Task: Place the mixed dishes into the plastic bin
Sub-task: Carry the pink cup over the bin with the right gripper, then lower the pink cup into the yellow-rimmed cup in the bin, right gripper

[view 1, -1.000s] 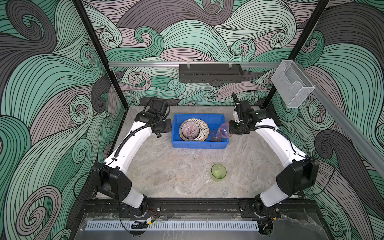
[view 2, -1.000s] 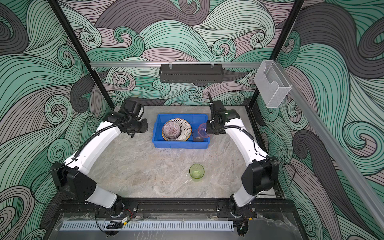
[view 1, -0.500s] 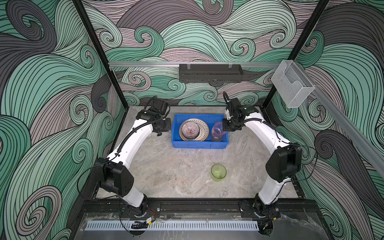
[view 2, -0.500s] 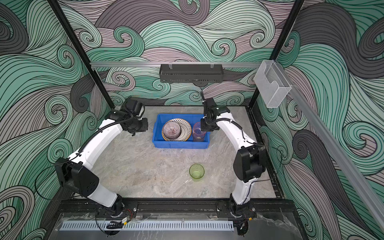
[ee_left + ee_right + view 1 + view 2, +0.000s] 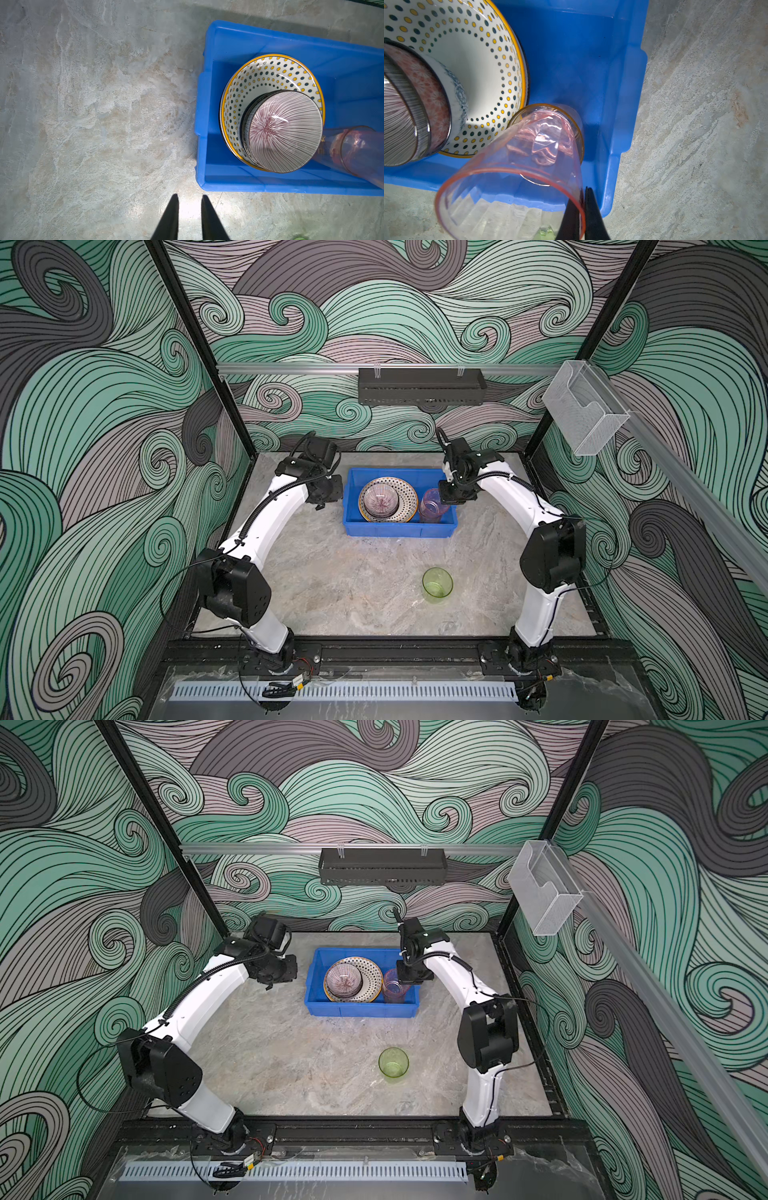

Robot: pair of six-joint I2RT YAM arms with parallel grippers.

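Observation:
The orange-rimmed cup's opening (image 5: pixel 548 138) is below and outward, so my right gripper next needs to ease outward and down to seat the pink cup (image 5: pixel 517 180), then release its rim.
The blue plastic bin (image 5: pixel 399 529) (image 5: pixel 360 1009) stands at the back middle of the table. In it lies a dotted plate (image 5: pixel 410 492) (image 5: pixel 268 74) with a stack of bowls on it. A striped bowl (image 5: pixel 379 502) (image 5: pixel 396 116) tops the stack, and a blue-floral bowl (image 5: pixel 458 96) sits lower down. My right gripper (image 5: pixel 585 190) (image 5: pixel 446 499) is shut on the rim of the tilted pink cup (image 5: pixel 517 180) (image 5: pixel 395 990), whose base sits in an orange-rimmed cup (image 5: pixel 578 126) at the bin's right end. The green cup (image 5: pixel 437 585) (image 5: pixel 393 1061) stands alone near the front. My left gripper (image 5: pixel 190 196) hangs slightly open and empty just left of the bin.
A black perforated tray (image 5: pixel 422 385) hangs on the back wall and a clear holder (image 5: pixel 582 410) on the right rail. Black frame posts stand at the back corners. Bare marbled tabletop (image 5: pixel 353 572) stretches between the bin and the green cup.
My right gripper has carried the pink cup leftward from the bin's right edge into the bin's right end. The left gripper has stayed beside the bin.

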